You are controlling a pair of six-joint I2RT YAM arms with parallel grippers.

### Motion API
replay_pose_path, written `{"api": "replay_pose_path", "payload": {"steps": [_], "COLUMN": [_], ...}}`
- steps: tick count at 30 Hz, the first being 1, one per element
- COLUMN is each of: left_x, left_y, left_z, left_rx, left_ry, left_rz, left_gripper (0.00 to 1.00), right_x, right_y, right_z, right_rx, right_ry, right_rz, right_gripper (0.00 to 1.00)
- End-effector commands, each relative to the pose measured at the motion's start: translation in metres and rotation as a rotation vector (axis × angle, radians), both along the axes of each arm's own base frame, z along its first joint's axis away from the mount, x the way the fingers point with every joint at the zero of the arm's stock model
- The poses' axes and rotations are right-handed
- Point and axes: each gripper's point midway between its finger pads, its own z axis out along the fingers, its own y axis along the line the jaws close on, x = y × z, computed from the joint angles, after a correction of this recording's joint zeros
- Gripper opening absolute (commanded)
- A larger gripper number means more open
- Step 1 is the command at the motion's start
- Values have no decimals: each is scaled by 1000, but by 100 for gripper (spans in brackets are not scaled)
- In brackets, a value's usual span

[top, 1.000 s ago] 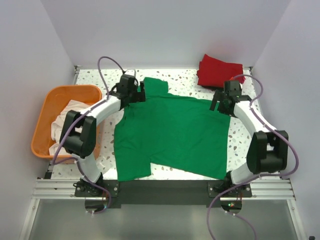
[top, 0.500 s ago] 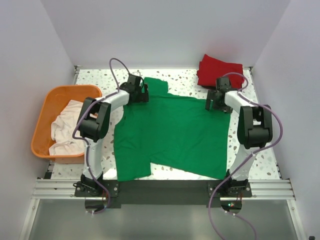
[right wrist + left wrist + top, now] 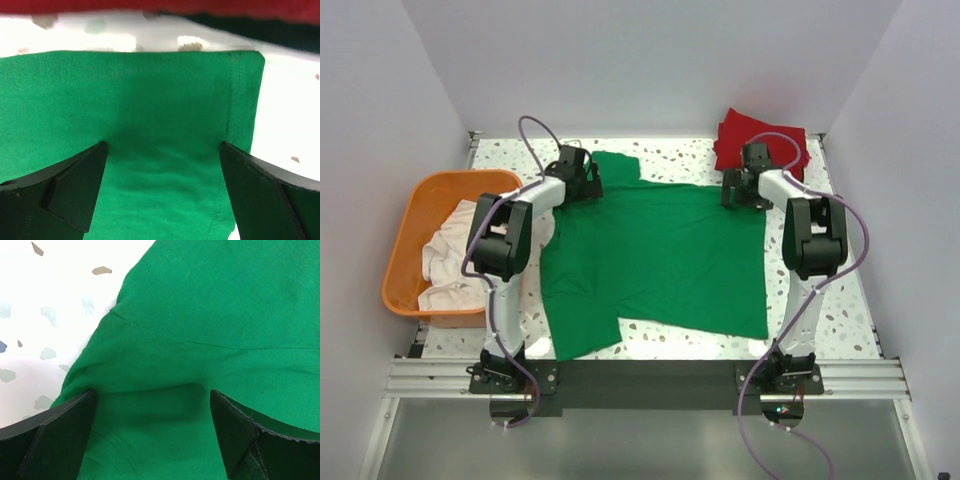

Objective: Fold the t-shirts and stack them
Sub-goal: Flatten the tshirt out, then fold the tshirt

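The near sleeve sticks out unfolded, so my left gripper should next lift off the cloth, go back over the green t-shirt (image 3: 655, 255) and lower onto that sleeve's end.
A bright green t-shirt (image 3: 655, 255) lies spread flat on the table's middle. My left gripper (image 3: 582, 178) rests open at its far left, near the sleeve. In the left wrist view, the left gripper (image 3: 152, 405) has both black fingers (image 3: 55, 435) down on the green cloth (image 3: 210, 305). My right gripper (image 3: 738, 190) stands open on the far right corner. Seen from its wrist, the right gripper (image 3: 162, 150) straddles the hemmed corner (image 3: 150, 85). A folded red t-shirt (image 3: 760, 135) lies just behind it. An off-white t-shirt (image 3: 450, 255) is crumpled in the basket.
An orange plastic basket (image 3: 405, 215) stands at the left table edge. White walls close in the back and both sides. The red cloth (image 3: 150, 5) sits close beyond the right fingertips, with a dark strip under it. Speckled tabletop (image 3: 810, 300) shows right of the green shirt.
Both arms have stretched toward the back wall, jaws wide throughout. The green shirt has slid back and slightly left with them, and its far edge now lies straighter.
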Motion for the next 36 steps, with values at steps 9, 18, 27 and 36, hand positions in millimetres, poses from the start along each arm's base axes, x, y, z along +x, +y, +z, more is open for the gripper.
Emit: {"api": "replay_pose_path", "payload": {"steps": [9,18,27,36], "left_x": [20,-33,-229,-404], "left_y": [4,1,-54,-53], "left_z": [43,132,123,41], "left_rx": [-1,-53,-52,-7], "left_ry": [-59,-129,-66,251], "left_rz": [-8,5,-64,-211], "left_gripper": [100,100,100,100], "right_x": [15,-43,-131,-179], "right_y": [0,16,28,24], "right_z": [45,120,142,137], "right_rx": [-41,11,168,179], "right_ry": [-83,-212,-263,-250], "right_rz": [46,-7,-55,-67], "right_gripper": [99,99,99,99]}}
